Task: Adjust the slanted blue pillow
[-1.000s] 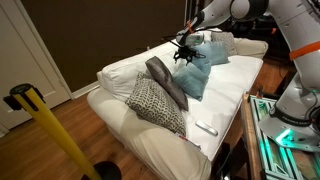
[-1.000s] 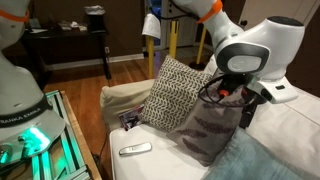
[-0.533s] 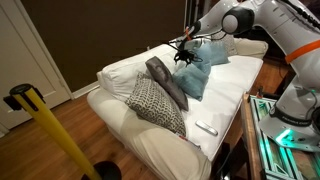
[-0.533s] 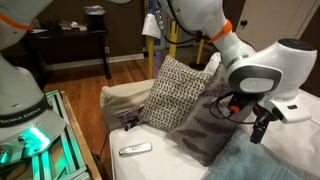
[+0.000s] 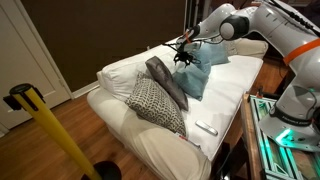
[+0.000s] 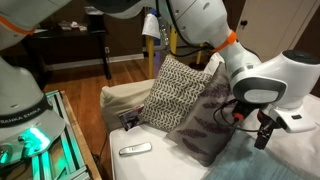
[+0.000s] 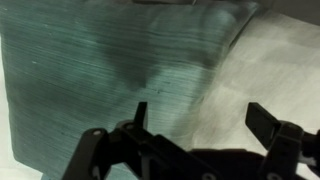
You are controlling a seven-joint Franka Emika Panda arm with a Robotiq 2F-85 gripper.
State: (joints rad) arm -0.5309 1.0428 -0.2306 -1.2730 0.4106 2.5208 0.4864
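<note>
I will lower my gripper next onto the upper edge of the slanted teal pillow and close there, as that edge already runs between my open fingers.
A plain teal-blue pillow (image 5: 196, 77) leans slanted against a dark grey pillow (image 5: 166, 82) on the white sofa (image 5: 125, 68). A second teal pillow (image 5: 214, 49) lies behind it. My gripper (image 5: 185, 54) hovers open and empty just above the slanted pillow's upper edge. In an exterior view the gripper (image 6: 262, 135) hangs over the teal pillow (image 6: 262, 160) at the bottom right. In the wrist view the teal pillow (image 7: 95, 70) fills the left, with the gripper (image 7: 200, 115) over its right edge and the white sofa fabric (image 7: 265, 65).
A black-and-white patterned pillow (image 5: 155, 105) leans in front of the grey one; both also show in an exterior view (image 6: 175, 90). A white remote (image 5: 205, 127) lies near the sofa's front edge. A yellow post (image 5: 45, 125) stands on the wooden floor.
The gripper has shifted a little along the sofa towards the slanted teal pillow and stays open. The pillows have not moved.
</note>
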